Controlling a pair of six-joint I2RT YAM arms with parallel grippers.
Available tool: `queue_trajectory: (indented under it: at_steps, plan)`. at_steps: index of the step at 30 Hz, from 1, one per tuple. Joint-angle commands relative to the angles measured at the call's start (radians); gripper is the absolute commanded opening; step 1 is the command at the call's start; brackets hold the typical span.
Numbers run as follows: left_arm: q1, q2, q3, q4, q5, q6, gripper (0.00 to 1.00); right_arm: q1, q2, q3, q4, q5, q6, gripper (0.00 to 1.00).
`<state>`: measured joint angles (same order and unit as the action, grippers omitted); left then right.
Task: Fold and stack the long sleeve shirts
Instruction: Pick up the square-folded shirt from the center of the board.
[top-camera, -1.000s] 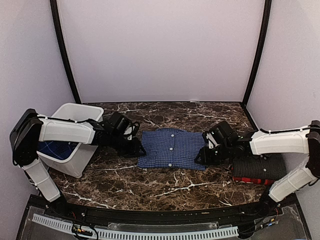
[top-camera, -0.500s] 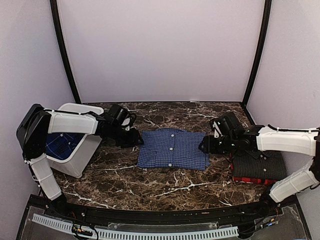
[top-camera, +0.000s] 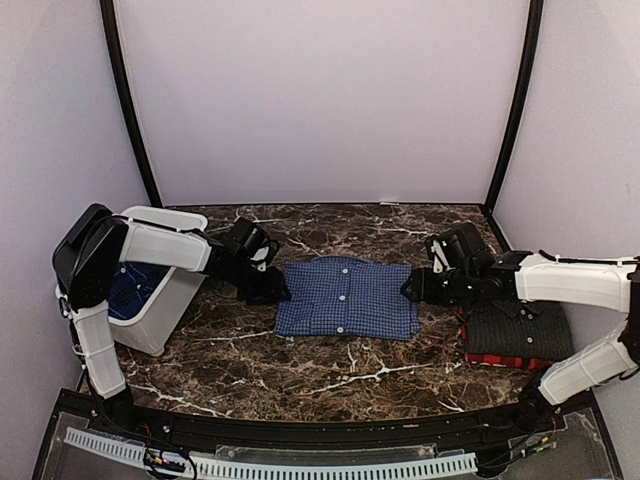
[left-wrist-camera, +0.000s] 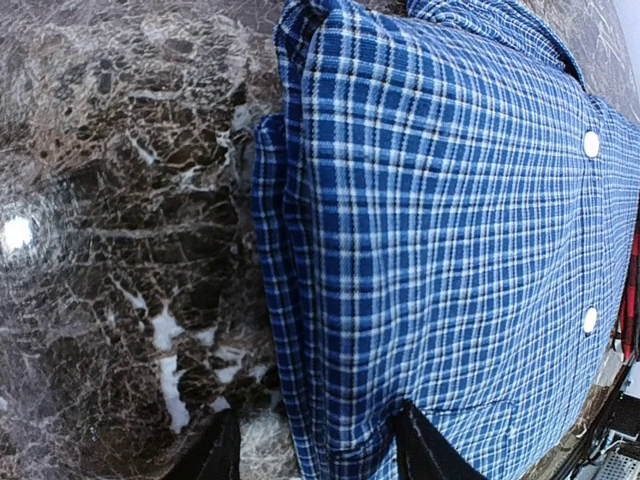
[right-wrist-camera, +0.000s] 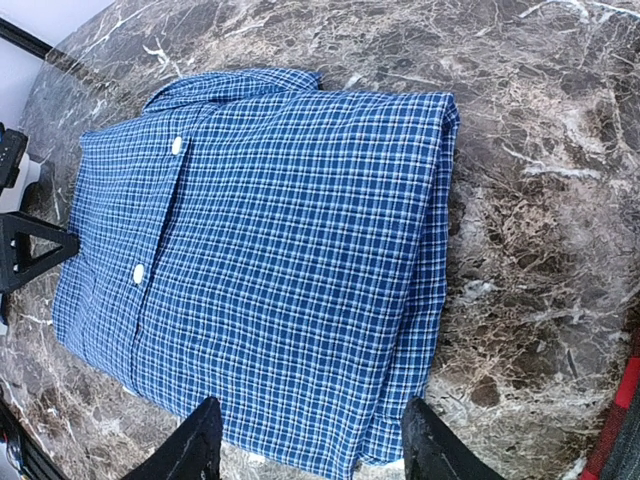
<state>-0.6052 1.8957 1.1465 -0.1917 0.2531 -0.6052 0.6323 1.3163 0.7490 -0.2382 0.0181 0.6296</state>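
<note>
Next, my left gripper shifts toward the row of buttons and closes on the shirt's folded edge, since its fingers straddle that edge with marble between them.
A folded blue-and-white check shirt (top-camera: 347, 298) lies flat in the middle of the marble table, buttons up; it also shows in the left wrist view (left-wrist-camera: 440, 230) and the right wrist view (right-wrist-camera: 270, 250). My left gripper (top-camera: 272, 290) is open at the shirt's left edge, its fingertips (left-wrist-camera: 425, 450) astride the folded edge. My right gripper (top-camera: 412, 290) is open at the shirt's right edge, its fingertips (right-wrist-camera: 195, 445) wide apart over the cloth. A folded black pinstripe shirt (top-camera: 520, 332) lies on a red-and-black plaid shirt (top-camera: 500, 360) at the right.
A white plastic bin (top-camera: 150, 300) stands at the left with more blue check cloth (top-camera: 125, 285) inside. The table (top-camera: 330, 375) is dark marble with white veins. Black frame posts and pale walls close in the back and sides.
Both arms have risen and shifted slightly along the shirt's edges. The left gripper moved back in to the shirt's left edge. The shirt has stayed put.
</note>
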Motion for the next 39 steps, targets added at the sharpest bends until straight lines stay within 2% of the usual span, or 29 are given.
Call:
queue_trajectory:
  at_steps: [1,9,15,20,22,25,31,39]
  plan:
    - [-0.011,0.033,0.037,-0.01,0.003,-0.005,0.51,-0.008,-0.01,-0.006,0.034,-0.015,-0.004,0.58]
    - [-0.058,0.101,0.095,-0.069,-0.069,-0.03,0.46,-0.009,-0.004,-0.008,0.038,-0.014,-0.005,0.58]
    - [-0.072,0.134,0.096,-0.058,-0.057,-0.055,0.4,-0.01,-0.004,-0.01,0.043,-0.014,-0.007,0.58]
    - [-0.074,0.139,0.094,-0.013,0.018,-0.081,0.27,-0.012,0.002,-0.006,0.049,-0.014,-0.011,0.58]
    - [-0.076,0.138,0.096,0.009,0.049,-0.094,0.19,-0.012,0.006,-0.001,0.047,-0.014,-0.013,0.58]
    - [-0.077,0.132,0.099,0.029,0.075,-0.114,0.01,-0.013,0.013,0.005,0.047,-0.014,-0.015,0.58]
    - [-0.076,0.064,0.103,0.006,0.062,-0.104,0.0,-0.014,0.026,0.016,0.038,-0.012,-0.026,0.58]
    - [-0.044,-0.062,0.09,-0.139,0.065,-0.018,0.0,-0.011,0.046,0.027,0.041,-0.014,-0.032,0.58]
